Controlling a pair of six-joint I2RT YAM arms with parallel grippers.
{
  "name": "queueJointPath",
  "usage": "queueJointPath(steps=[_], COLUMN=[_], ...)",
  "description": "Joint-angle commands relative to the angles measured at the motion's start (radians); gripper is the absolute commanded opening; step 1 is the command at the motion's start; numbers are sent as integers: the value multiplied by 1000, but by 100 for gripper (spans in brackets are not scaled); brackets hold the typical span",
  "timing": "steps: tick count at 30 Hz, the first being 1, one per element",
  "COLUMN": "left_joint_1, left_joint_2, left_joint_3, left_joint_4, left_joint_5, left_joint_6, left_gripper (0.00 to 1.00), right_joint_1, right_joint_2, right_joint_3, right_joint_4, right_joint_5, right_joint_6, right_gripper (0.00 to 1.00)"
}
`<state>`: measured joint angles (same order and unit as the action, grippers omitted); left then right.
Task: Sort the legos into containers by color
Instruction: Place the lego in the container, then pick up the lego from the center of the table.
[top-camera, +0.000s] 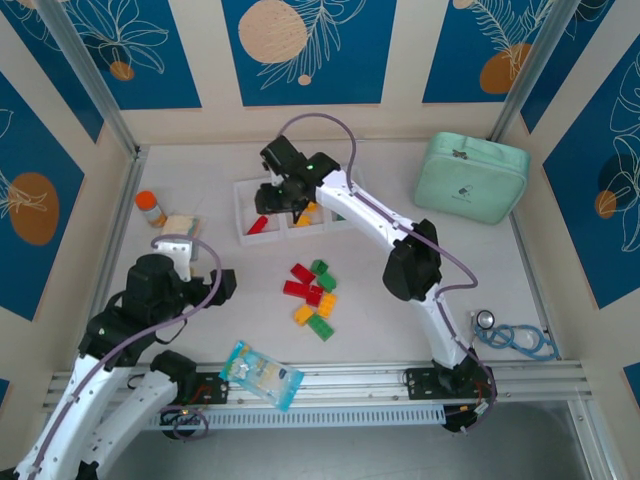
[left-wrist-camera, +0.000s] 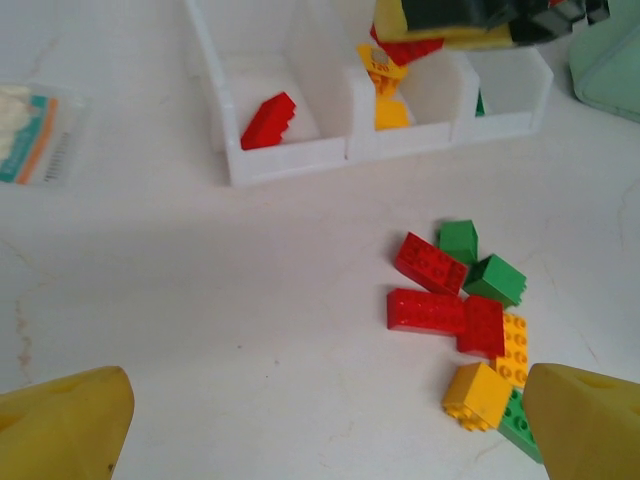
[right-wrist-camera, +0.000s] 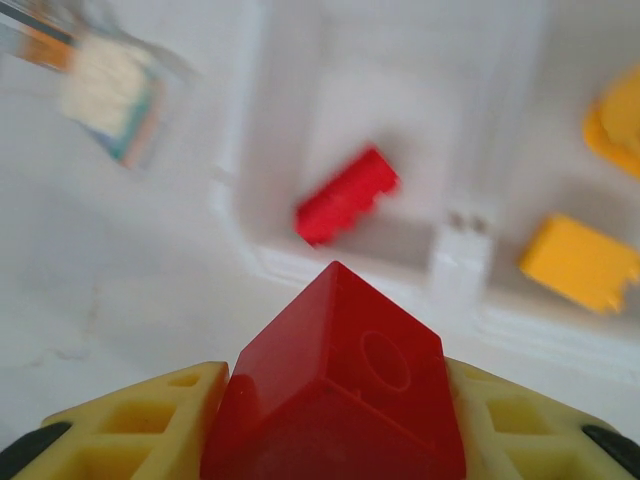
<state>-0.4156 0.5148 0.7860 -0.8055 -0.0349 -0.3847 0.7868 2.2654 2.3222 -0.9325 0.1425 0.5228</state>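
I will move my right gripper toward the orange bottle before releasing, over the bin's empty far part with the matching red lego.
The containers (top-camera: 243, 212) are three joined white bins at the table's centre back. The left bin (right-wrist-camera: 280, 262) holds one red lego (right-wrist-camera: 346, 195); the middle one holds yellow legos (left-wrist-camera: 392, 112). My right gripper (right-wrist-camera: 335, 390) hangs over the left and middle bins (left-wrist-camera: 290, 160), shut on a red lego (right-wrist-camera: 340, 410) that sticks out beyond the yellow fingers. A loose pile of red, green and yellow legos (top-camera: 312, 298) lies mid-table. My left gripper (left-wrist-camera: 328, 425) is open over bare table, left of the pile (left-wrist-camera: 465, 320).
A mint-green zippered case (top-camera: 472, 177) lies back right. A blue-white snack packet (top-camera: 262, 375) rests at the near edge. An orange bottle (top-camera: 151, 208) and a cracker packet (top-camera: 180, 226) sit left of the bins. A blue stethoscope (top-camera: 515, 338) lies near right.
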Motion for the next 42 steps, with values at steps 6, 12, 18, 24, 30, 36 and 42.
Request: queueJointPath(steps=[6, 12, 18, 24, 30, 36, 42], left_joint_1=[18, 18, 20, 20, 20, 20, 19], left_joint_2=[-95, -153, -147, -165, -168, -151, -150], left_joint_3=[-2, -13, -14, -13, -15, -16, -19], left_joint_4=[-6, 5, 8, 14, 17, 20, 29], left_joint_5=[-59, -71, -56, -40, -37, -23, 0], left_joint_6=[5, 8, 12, 17, 18, 21, 24], left_gripper=[99, 99, 99, 99, 100, 99, 99], right_joint_1=[-4, -18, -30, -57, -66, -66, -67], right_joint_2=[267, 320, 335, 335, 325, 212, 32], right_joint_3=[303, 289, 289, 295, 369, 388, 291], right_joint_4=[44, 121, 128, 138, 103, 45, -51], right_joint_5=[-118, -168, -174, -195, -226, -235, -178], right_joint_6=[-107, -106, -97, -72, -67, -85, -129], right_gripper=[40, 40, 51, 70, 78, 85, 93])
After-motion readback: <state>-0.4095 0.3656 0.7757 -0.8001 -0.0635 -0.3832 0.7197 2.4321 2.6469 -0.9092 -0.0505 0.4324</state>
